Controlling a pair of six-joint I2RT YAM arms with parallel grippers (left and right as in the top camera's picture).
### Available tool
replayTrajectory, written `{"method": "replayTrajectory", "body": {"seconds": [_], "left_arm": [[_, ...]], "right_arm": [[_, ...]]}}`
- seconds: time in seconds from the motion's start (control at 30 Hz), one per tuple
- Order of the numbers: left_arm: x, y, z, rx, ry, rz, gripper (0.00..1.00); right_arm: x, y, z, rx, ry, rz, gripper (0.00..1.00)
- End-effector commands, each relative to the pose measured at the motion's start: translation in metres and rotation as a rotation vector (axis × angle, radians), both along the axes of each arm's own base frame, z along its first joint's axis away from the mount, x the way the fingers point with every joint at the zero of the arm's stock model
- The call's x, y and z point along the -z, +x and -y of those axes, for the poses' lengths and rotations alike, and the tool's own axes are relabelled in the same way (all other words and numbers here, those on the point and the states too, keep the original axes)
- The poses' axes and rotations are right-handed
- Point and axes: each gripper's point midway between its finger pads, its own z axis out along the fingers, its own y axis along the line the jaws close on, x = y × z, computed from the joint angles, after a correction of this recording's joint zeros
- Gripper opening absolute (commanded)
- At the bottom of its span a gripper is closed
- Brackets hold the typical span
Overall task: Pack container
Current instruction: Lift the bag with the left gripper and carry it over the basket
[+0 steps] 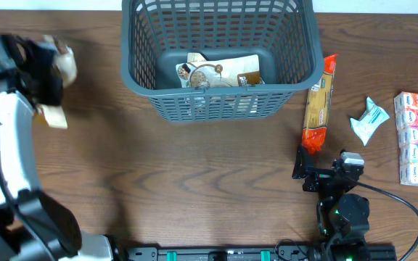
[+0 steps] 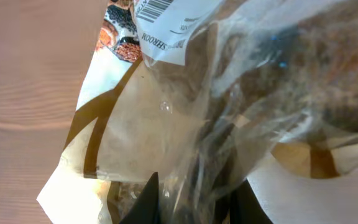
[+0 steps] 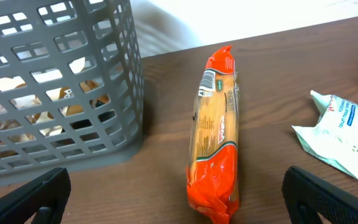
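I need to lift the snack bag over the basket's rim with my left gripper, then lower the bag inside toward the brown-and-white packet (image 1: 221,71).
The dark grey lattice basket (image 1: 220,58) stands at the table's back centre with one brown-and-white packet (image 1: 216,71) lying in it. My left gripper (image 2: 194,202) is shut on a clear-and-cream snack bag (image 2: 185,106), held above the table at the far left; the bag also shows in the overhead view (image 1: 53,72). My right gripper (image 3: 176,193) is open and empty, low over the table just in front of an orange pasta packet (image 3: 216,143), which lies right of the basket (image 3: 55,81).
A white-and-teal wipes pack (image 1: 369,119) and a tissue multipack (image 1: 416,138) lie at the right. The wipes pack also shows in the right wrist view (image 3: 337,134).
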Motion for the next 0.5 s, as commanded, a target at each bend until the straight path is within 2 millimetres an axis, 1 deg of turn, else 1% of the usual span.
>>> {"method": "replayTrajectory", "body": {"seconds": [0.0,0.07,0.1,0.13,0.17,0.23,0.33,0.37,0.47], "left_arm": [[-0.071,0.014,0.026,-0.006,-0.059,0.172,0.06],[-0.107,0.021,0.044,0.047,-0.065,0.256,0.06],[-0.128,0.024,0.056,0.075,-0.07,0.308,0.06],[-0.145,0.027,0.068,0.111,-0.074,0.35,0.06],[-0.164,0.029,0.083,0.154,-0.078,0.396,0.06],[-0.195,0.032,0.111,0.227,-0.078,0.468,0.06],[-0.23,0.032,0.156,0.363,-0.055,0.555,0.06],[-0.241,0.031,0.177,0.432,-0.038,0.588,0.05],[-0.257,0.027,0.227,0.609,0.013,0.652,0.06]], "right_arm": [[0.002,0.0,0.0,0.003,0.013,-0.005,0.99],[0.002,0.0,0.0,0.003,0.013,-0.005,0.99],[0.002,0.0,-0.001,0.003,0.013,-0.005,0.99],[0.002,0.0,-0.001,0.003,0.013,-0.005,0.99],[0.002,0.0,-0.001,0.003,0.013,-0.005,0.99],[0.002,0.0,0.0,0.003,0.013,-0.005,0.99],[0.002,0.0,0.0,0.003,0.013,-0.005,0.99],[0.002,0.0,0.0,0.003,0.013,-0.005,0.99],[0.002,0.0,0.0,0.004,0.013,-0.003,0.99]]}}
